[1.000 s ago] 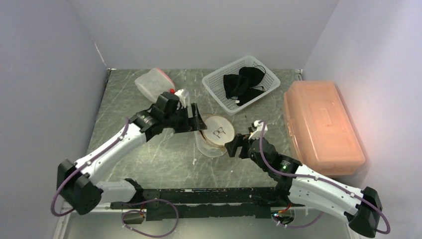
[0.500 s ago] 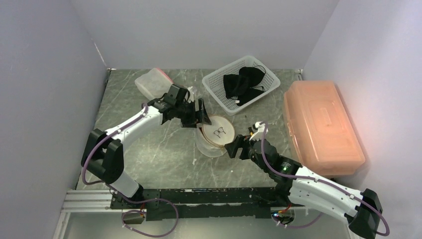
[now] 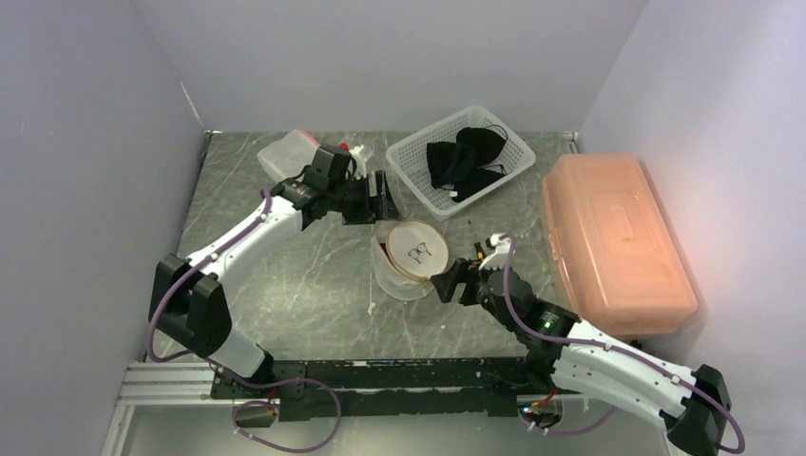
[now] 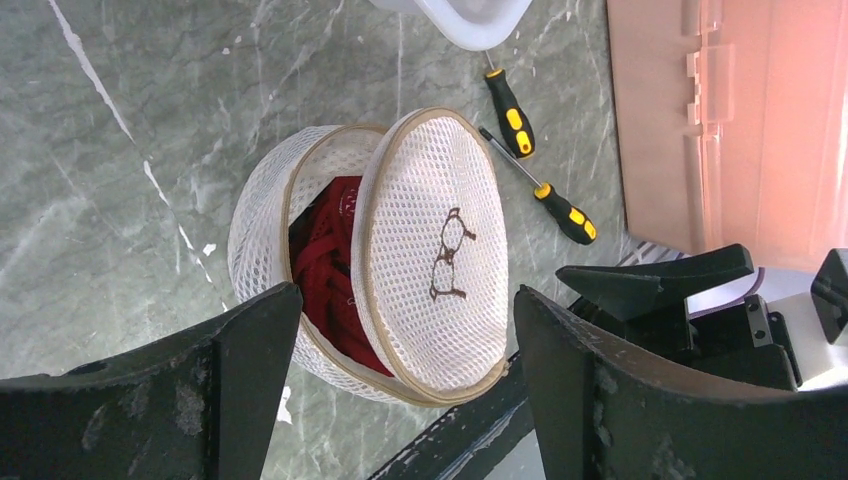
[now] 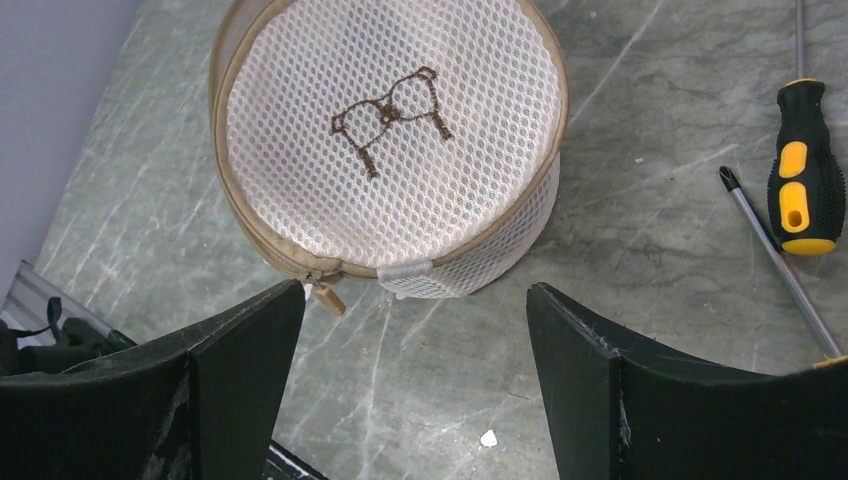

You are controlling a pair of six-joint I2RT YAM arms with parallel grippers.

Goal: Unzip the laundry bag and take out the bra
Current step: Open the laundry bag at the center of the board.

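My left gripper will go down back toward the base, put its fingers on both sides of the lid's raised rim (image 4: 361, 285) and close on it, because that rim stands clear of the bag's opening.
The round white mesh laundry bag (image 3: 399, 275) stands mid-table. Its zipped lid (image 4: 430, 250), marked with a brown bra emblem, is hinged up and the bag is open. The red bra (image 4: 322, 268) lies inside, seen only in the left wrist view. My left gripper (image 3: 380, 198) is open and empty, raised just beyond the bag on its far side. My right gripper (image 3: 447, 283) is open and empty, low on the bag's near right side. In the right wrist view the bag (image 5: 400, 150) and its tan zipper pull (image 5: 328, 298) lie just ahead of the open right gripper (image 5: 415, 295).
A white basket (image 3: 413, 157) holding a black garment stands behind the bag. A large orange lidded box (image 3: 613, 242) is on the right. A clear container (image 3: 290, 157) is at the back left. Two yellow-black screwdrivers (image 4: 512, 100) (image 4: 560, 205) lie between bag and box.
My left gripper has pulled back from the bag's lid towards the far side. The lid stays tilted open. My right gripper has hardly moved.
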